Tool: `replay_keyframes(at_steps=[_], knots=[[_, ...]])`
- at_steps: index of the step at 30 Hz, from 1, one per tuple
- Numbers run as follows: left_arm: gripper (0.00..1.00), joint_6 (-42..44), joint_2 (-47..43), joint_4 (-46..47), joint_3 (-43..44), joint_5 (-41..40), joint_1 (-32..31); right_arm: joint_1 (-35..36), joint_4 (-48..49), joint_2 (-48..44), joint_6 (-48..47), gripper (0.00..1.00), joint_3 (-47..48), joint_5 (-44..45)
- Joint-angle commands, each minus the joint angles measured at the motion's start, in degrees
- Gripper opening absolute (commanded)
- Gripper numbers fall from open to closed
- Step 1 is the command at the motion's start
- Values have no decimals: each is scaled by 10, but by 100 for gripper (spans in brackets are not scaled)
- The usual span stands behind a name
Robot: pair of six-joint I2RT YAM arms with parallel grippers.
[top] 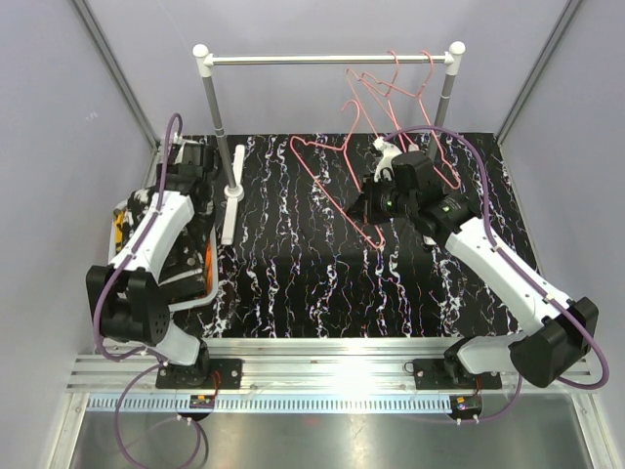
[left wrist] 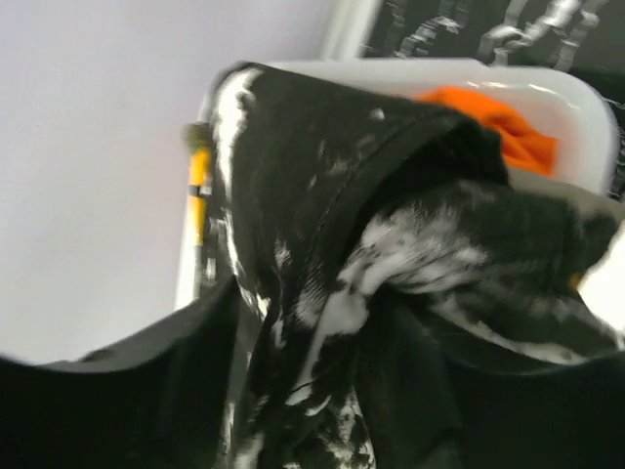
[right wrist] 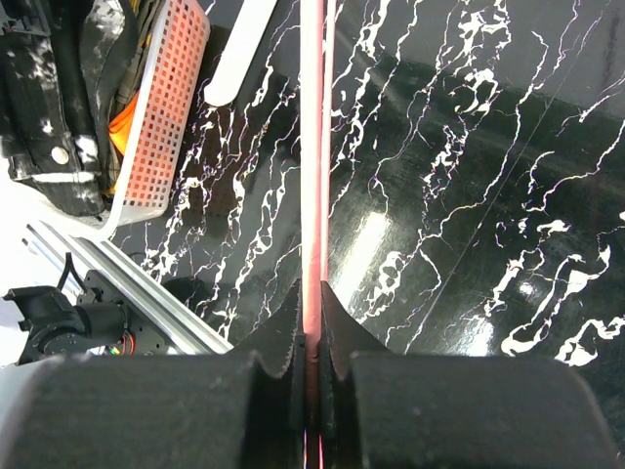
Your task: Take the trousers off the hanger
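My right gripper moves outward to the part of the bar beside the other pink hangers next and releases the bare hanger, since its hook is still free.
Black trousers with white speckles [left wrist: 322, 195] lie heaped in a white basket [left wrist: 576, 98], over bright orange trousers [left wrist: 498, 127]. My left gripper [left wrist: 342, 376] hangs just above the heap. Its jaws stand apart, with a fold of the black cloth loose between them. From above, the left gripper [top: 187, 168] is over the basket [top: 123, 211] at the table's left edge. My right gripper [right wrist: 311, 293] is shut on the wire of a pink hanger [right wrist: 314, 147]. It holds the bare hanger [top: 314, 140] above the marbled table, the right gripper [top: 369, 207] at its lower end.
A clothes rail [top: 327, 60] on two posts spans the back of the table. Other pink hangers [top: 391, 88] hang near its right end. The rack's white foot [top: 232, 191] lies beside the basket. Grey walls close in on both sides.
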Motion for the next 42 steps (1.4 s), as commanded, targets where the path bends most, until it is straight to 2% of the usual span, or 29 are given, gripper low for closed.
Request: replay_keyframes(at_steps=[1,2,4,5,7,8,10,13,16,17,20,22,24,25,27,31,34,37,41,42], knots=[[71,-29,-44,-2,13,77,4,-1,24,-11,-8,0,7,3],[77,-29,-61,-4,14,108,4,-1,17,-11,-10,0,10,6],[99,-34,-96,-7,16,137,4,-1,8,-12,-14,0,18,13],[99,-34,-138,-7,22,182,4,-1,0,-12,-16,0,22,14],[99,-43,-177,-22,37,221,4,-1,-7,-15,-19,0,29,21],[99,-56,-228,-41,70,275,5,-1,-16,-17,-22,0,34,29],[99,-60,-236,-45,83,275,5,-1,-19,-19,-23,0,35,31],[99,-93,-243,-44,82,232,15,-1,-14,-21,-16,0,34,27],[96,-143,-204,-50,67,232,63,-1,-14,-19,-14,0,39,24],[94,-154,-193,-47,61,256,98,-1,-16,-17,-15,0,40,24],[84,-191,-148,-16,22,315,149,-1,-29,-18,-17,0,53,36],[77,-204,-100,2,-5,368,161,-1,-37,-23,-24,0,65,56],[74,-215,-69,36,-35,401,161,0,-54,-26,-26,0,79,95],[71,-230,-35,46,-76,409,161,-1,-58,-27,-32,0,83,105],[64,-253,-7,63,-111,407,162,-1,-65,-27,-37,0,97,132],[62,-324,27,106,-173,381,162,-1,-73,-13,-44,0,126,147],[63,-352,34,107,-197,356,161,-1,-72,-3,-38,0,141,139],[67,-356,-21,106,-205,311,162,-1,-78,6,-40,0,152,139],[86,-346,-100,80,-190,298,180,-1,-91,25,-55,0,169,168],[94,-341,-116,71,-185,303,185,-1,-94,29,-58,0,178,183]])
